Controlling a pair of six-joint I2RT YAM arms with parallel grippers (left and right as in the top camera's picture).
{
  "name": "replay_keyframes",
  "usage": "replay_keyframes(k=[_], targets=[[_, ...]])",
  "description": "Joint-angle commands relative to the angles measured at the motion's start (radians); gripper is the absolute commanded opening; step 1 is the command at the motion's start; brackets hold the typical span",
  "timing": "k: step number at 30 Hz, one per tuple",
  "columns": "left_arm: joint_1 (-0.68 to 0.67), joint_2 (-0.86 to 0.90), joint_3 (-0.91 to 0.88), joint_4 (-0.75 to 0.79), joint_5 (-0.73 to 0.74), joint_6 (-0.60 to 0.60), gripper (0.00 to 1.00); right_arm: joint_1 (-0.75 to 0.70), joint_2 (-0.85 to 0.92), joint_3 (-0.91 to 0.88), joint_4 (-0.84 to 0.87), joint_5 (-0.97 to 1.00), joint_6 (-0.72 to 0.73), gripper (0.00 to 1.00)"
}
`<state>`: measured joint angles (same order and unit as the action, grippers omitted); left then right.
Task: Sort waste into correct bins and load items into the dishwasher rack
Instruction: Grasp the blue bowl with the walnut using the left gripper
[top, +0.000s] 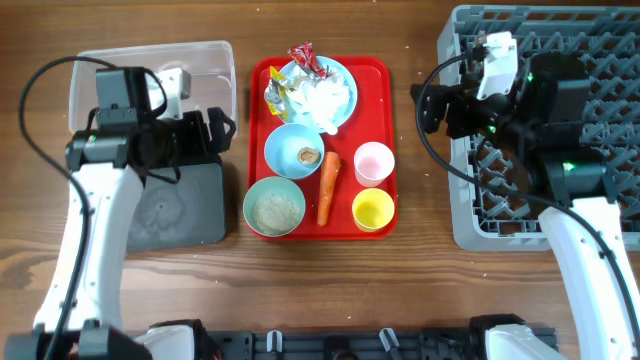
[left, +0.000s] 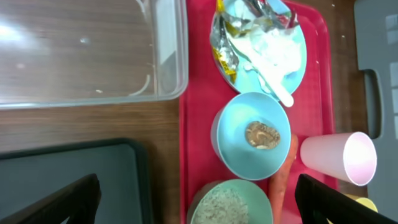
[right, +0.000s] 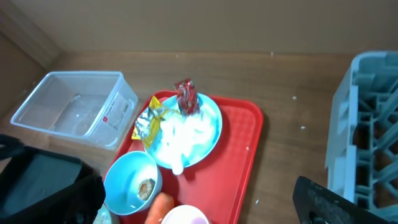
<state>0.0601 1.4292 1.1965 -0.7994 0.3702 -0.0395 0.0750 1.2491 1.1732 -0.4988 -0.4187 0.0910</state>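
The blue bowl with the brown lump is next: I need to lower my left gripper onto it, at its rim facing the black tray (left: 217, 139).
A light blue plate (top: 345, 80) on the red tray (top: 375, 70) holds red and yellow wrappers (top: 303, 58), a white tissue (top: 328, 98) and a white spoon (left: 277, 90). One blue bowl (top: 288, 143) holds a brown lump (top: 308, 156). The other bowl (top: 274, 207) holds rice. An orange carrot (top: 326, 187), a pink cup (top: 373, 163) and a yellow cup (top: 373, 209) lie beside them. My left gripper (top: 222, 130) is open and empty left of the tray, over the black tray. My right gripper (top: 425, 105) is open and empty between the tray and the rack (top: 600, 60).
The clear tub (top: 210, 62) stands at the back left with the black tray (top: 185, 205) in front of it, both under my left arm. The grey rack fills the right side, under my right arm. Bare wood lies between the red tray and the rack.
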Motion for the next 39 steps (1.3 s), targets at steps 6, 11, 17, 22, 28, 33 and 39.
replay_keyframes(k=[6,11,17,22,28,33,39], targets=[[-0.313,0.218,0.019,0.138,-0.166,-0.019,0.93,-0.002,0.011,0.019,-0.034,0.031,0.013,1.00],[-0.356,0.340,0.019,0.137,-0.363,-0.260,0.57,-0.002,0.050,0.010,-0.039,0.031,0.014,1.00],[-0.357,0.433,0.018,0.142,-0.387,-0.360,0.36,-0.002,0.129,0.010,-0.041,0.031,0.018,0.95],[-0.357,0.449,0.018,0.150,-0.376,-0.362,0.17,-0.003,0.143,0.010,-0.036,0.031,0.042,0.93],[-0.361,0.421,0.037,0.164,-0.260,-0.360,0.04,-0.003,0.143,0.010,-0.036,0.031,0.043,0.89],[-0.361,0.196,0.196,-0.044,-0.267,-0.358,0.04,-0.003,0.142,0.010,-0.036,0.031,0.043,0.88],[-0.327,0.026,0.197,-0.531,-0.772,-0.475,0.04,-0.002,0.142,0.010,-0.030,0.031,0.043,0.89]])
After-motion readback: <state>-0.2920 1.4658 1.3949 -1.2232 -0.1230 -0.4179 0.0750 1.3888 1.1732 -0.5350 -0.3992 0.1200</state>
